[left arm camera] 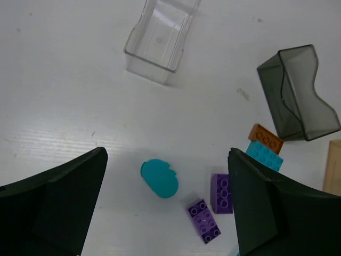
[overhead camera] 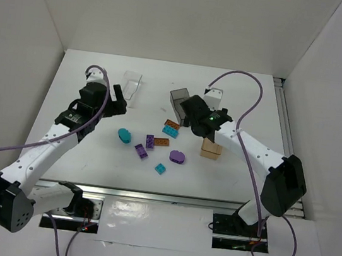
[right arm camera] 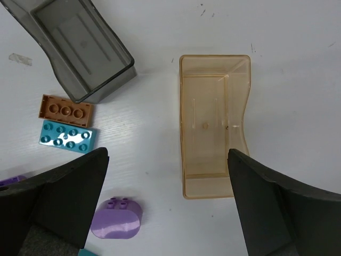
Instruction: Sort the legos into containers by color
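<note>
My right gripper swings back over the purple oval lego (overhead camera: 177, 157) (right arm camera: 116, 218) next, turns and lowers around it. It stands clear below, to the gripper's left in the top view.
Both grippers are open, empty and held above the table. The left gripper (overhead camera: 117, 100) (left arm camera: 167, 166) hangs over a teal oval lego (left arm camera: 159, 178) (overhead camera: 124, 135) and two purple bricks (left arm camera: 221, 193) (left arm camera: 204, 221). The right gripper (overhead camera: 196, 117) (right arm camera: 168, 161) hangs over the empty orange-tan bin (right arm camera: 214, 125) (overhead camera: 212, 150), with a purple oval lego (right arm camera: 116, 218) (overhead camera: 177, 157) at its lower left. An orange-brown brick (right arm camera: 65, 111) and a teal brick (right arm camera: 67, 136) lie beside the empty smoky grey bin (right arm camera: 80, 48) (overhead camera: 178, 100). The clear bin (left arm camera: 160, 37) (overhead camera: 131, 86) is empty.
A second orange-brown brick (overhead camera: 161, 142) and a small teal brick (overhead camera: 161, 168) lie among the legos at mid-table. White walls enclose the table on the left, back and right. A metal rail (overhead camera: 161, 197) runs along the near edge.
</note>
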`<state>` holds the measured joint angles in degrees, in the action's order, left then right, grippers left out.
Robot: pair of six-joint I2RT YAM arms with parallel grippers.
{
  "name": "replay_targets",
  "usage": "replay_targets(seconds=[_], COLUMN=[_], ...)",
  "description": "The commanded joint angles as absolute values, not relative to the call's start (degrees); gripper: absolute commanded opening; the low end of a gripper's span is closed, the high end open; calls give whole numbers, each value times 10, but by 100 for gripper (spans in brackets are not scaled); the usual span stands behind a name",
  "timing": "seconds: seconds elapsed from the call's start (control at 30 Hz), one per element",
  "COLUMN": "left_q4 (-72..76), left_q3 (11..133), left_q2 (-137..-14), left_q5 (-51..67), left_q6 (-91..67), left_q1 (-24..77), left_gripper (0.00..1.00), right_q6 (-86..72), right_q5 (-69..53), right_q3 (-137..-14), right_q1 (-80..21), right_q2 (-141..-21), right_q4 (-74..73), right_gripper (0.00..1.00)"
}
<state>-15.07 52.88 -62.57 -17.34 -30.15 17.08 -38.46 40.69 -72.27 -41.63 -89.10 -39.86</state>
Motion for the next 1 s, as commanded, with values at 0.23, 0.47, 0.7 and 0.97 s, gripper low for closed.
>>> replay_targets(seconds=[0.23,0.47,0.7,0.97], left_q4=[-146,-145,-157,-177], left_q3=[510,512,512,529], left_q2=[-571,-569,-575,-584], left_q5=[-82,-48,-59,-55], left_q6=[-289,-266,-286,-296], left_q1=[171,171,171,171], left_gripper=[100,99,99,100], right_q6=[-402,-349,-285,-232], right_q5=[389,288,241,163], right_q3=[-708,-602,-577,-555], right_q1=[-431,-479,-516,-516], right_q2=[-856,-810,-864,-891], right_q4=[-386,-267,-242,-206], right_gripper=[100,100,100,100])
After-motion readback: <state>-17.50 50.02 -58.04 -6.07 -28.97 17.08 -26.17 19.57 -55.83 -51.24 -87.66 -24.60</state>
